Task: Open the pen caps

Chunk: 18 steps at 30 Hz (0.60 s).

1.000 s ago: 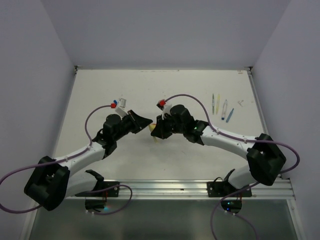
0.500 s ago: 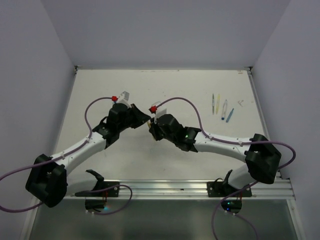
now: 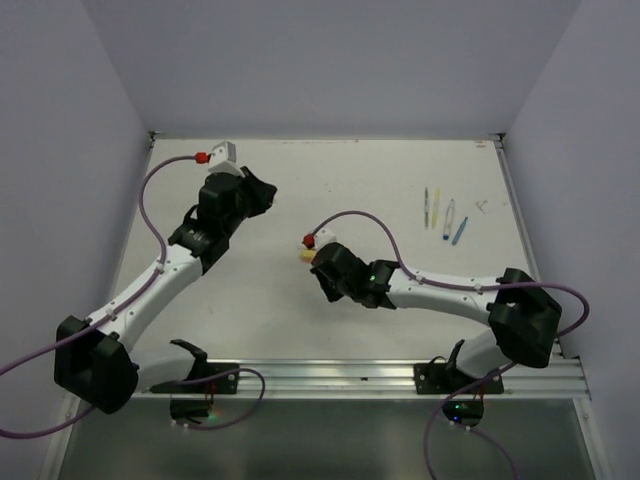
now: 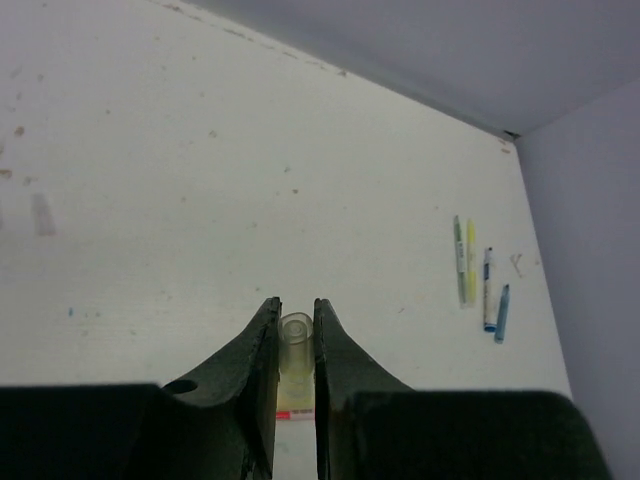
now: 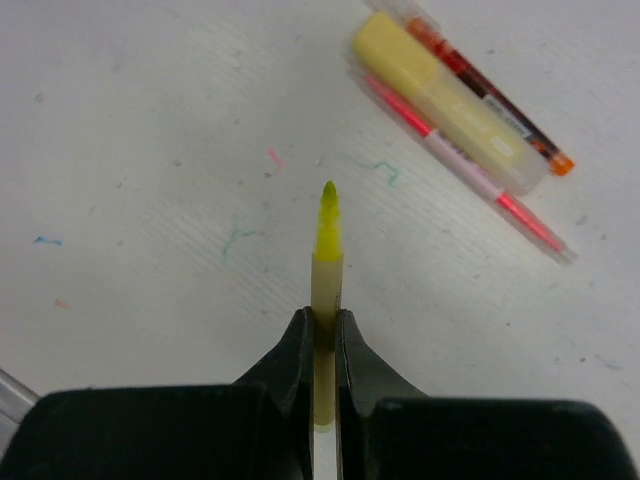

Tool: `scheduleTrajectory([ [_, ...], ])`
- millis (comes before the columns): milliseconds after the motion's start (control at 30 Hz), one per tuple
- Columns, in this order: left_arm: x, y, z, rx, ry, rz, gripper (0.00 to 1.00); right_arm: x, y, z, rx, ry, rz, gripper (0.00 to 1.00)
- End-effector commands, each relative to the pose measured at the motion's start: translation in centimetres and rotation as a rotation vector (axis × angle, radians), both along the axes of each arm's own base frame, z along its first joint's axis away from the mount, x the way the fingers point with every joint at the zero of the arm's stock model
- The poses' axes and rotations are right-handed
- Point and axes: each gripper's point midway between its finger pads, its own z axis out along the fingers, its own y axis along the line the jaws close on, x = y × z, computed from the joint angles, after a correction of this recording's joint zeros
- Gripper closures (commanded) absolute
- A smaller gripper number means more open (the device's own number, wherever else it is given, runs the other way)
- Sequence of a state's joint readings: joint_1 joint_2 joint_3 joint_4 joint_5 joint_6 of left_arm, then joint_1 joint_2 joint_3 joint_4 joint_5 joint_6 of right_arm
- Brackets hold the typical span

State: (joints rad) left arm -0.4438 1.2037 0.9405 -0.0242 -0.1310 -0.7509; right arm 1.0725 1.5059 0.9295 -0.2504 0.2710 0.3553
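Note:
I should bring my left gripper down next, with its fingers tilting down onto empty table to the left in the top view. The cap is off its pen (image 5: 327, 270).
A clear pale-yellow pen cap (image 4: 296, 340) sits upright between the tips of my left gripper (image 4: 296, 305), which is shut on it. That gripper (image 3: 262, 192) hovers over the table, a little left of the middle. My right gripper (image 5: 327, 318) is shut on a pale-yellow pen (image 5: 327, 270) whose bright yellow tip is bare and points away from the wrist. In the top view the right gripper (image 3: 310, 255) is near the table's middle, well apart from the left one.
Just beyond the right gripper lie a capped pale-yellow pen (image 5: 450, 100), a pink pen (image 5: 470, 170) and a red one (image 5: 490, 95). At the far right lie a green pen (image 3: 426, 207), a yellow one (image 3: 435, 207), a blue-and-white one (image 3: 449, 215) and a blue one (image 3: 459, 231).
The two grippers were together at the table's middle. The left one has pulled away up and toward the back with the cap; the right one keeps the pen, its tip uncovered.

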Motion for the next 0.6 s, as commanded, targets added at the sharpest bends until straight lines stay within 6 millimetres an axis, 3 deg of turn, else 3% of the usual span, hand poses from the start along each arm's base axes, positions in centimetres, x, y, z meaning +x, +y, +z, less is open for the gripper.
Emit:
scheduleTrajectory([
  [0,-1.0,3.2,-5.7,0.207,0.129,0.015,1.00,3.6,-3.4,2.9,0.040,-0.020,-0.146,1.00],
  [67,-1.1,3.6,-7.5,0.210,0.160,-0.023,1.00,5.7,-6.1,3.7,0.068,-0.023,-0.227,1.00],
  [100,-1.6,4.3,-9.4,0.218,0.199,-0.020,1.00,6.1,-7.2,3.6,0.067,-0.017,-0.253,1.00],
  [167,-1.4,5.5,-10.4,0.225,0.206,-0.004,1.00,7.3,-10.2,3.6,0.035,-0.019,-0.333,1.00],
  [333,-0.7,7.0,-14.2,0.341,0.316,0.003,1.00,9.0,-17.3,1.7,-0.070,0.012,-0.527,1.00],
  [567,-0.2,7.9,-18.4,0.432,0.421,-0.009,1.00,10.4,-23.2,-1.2,-0.150,0.092,-0.700,1.00],
])
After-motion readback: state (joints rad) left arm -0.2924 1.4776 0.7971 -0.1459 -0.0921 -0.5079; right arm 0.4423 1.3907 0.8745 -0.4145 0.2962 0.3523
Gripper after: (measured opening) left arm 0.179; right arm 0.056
